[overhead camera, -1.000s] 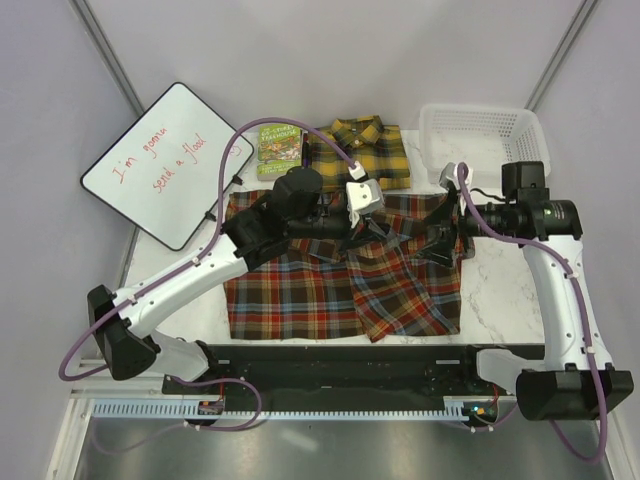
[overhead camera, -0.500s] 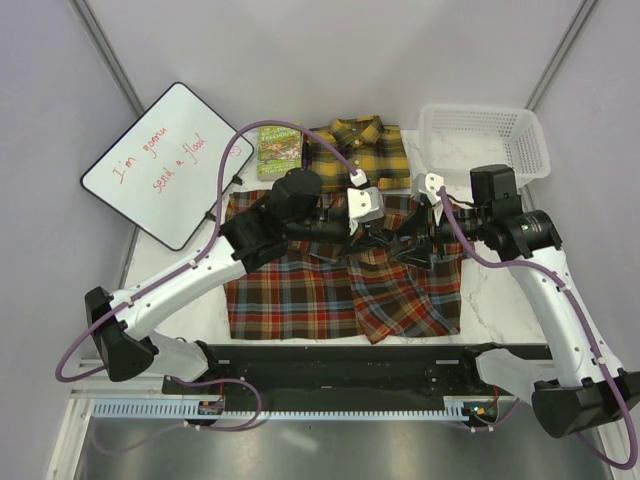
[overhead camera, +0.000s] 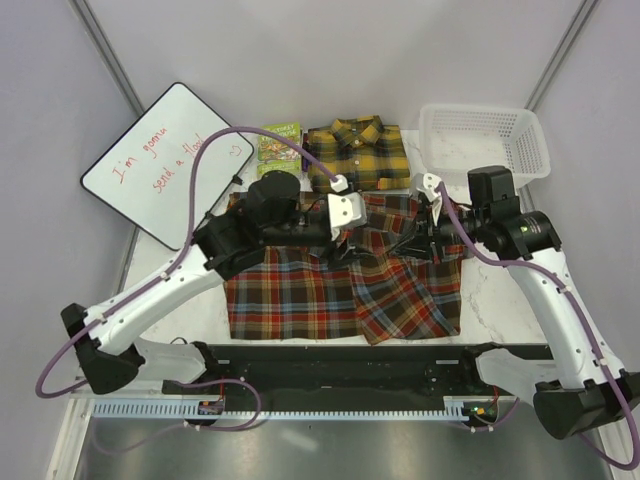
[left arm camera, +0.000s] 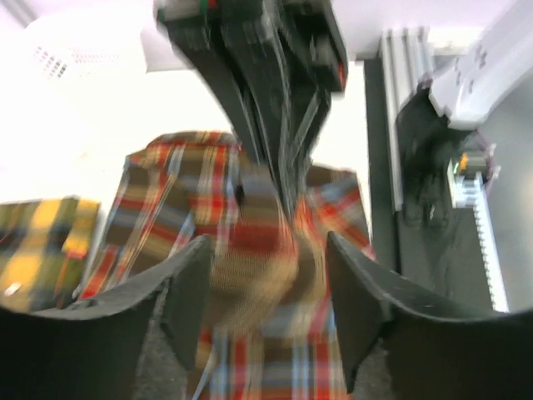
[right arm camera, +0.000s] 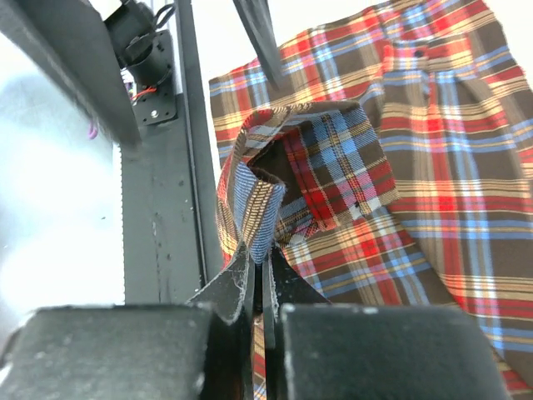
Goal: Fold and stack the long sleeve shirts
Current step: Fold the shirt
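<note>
The shirt's near corner (overhead camera: 234,333) lies flat and free below. My left gripper will go down onto it next, moving back and to its left in the top view.
The red-brown plaid shirt (overhead camera: 300,295) lies spread on the table, with a raised fold at its middle. My right gripper (overhead camera: 405,248) is shut on that fold; in the right wrist view the pads (right arm camera: 241,279) pinch a blue-striped edge of the red-brown shirt (right arm camera: 433,167). My left gripper (overhead camera: 355,243) sits just left of it, open. In the blurred left wrist view its fingers (left arm camera: 187,292) stand apart around bunched cloth of the red-brown shirt (left arm camera: 258,267) without pressing it. The yellow and black shirt (overhead camera: 358,155) lies folded at the back.
A small green book (overhead camera: 280,142) lies left of the yellow shirt. A whiteboard (overhead camera: 165,160) with red writing sits at the back left, and a white basket (overhead camera: 520,125) at the back right. A black rail (overhead camera: 340,365) runs along the near edge.
The left gripper opened, let go of the cloth and drew back to the left. The right gripper moved left onto the raised fold and shut on it.
</note>
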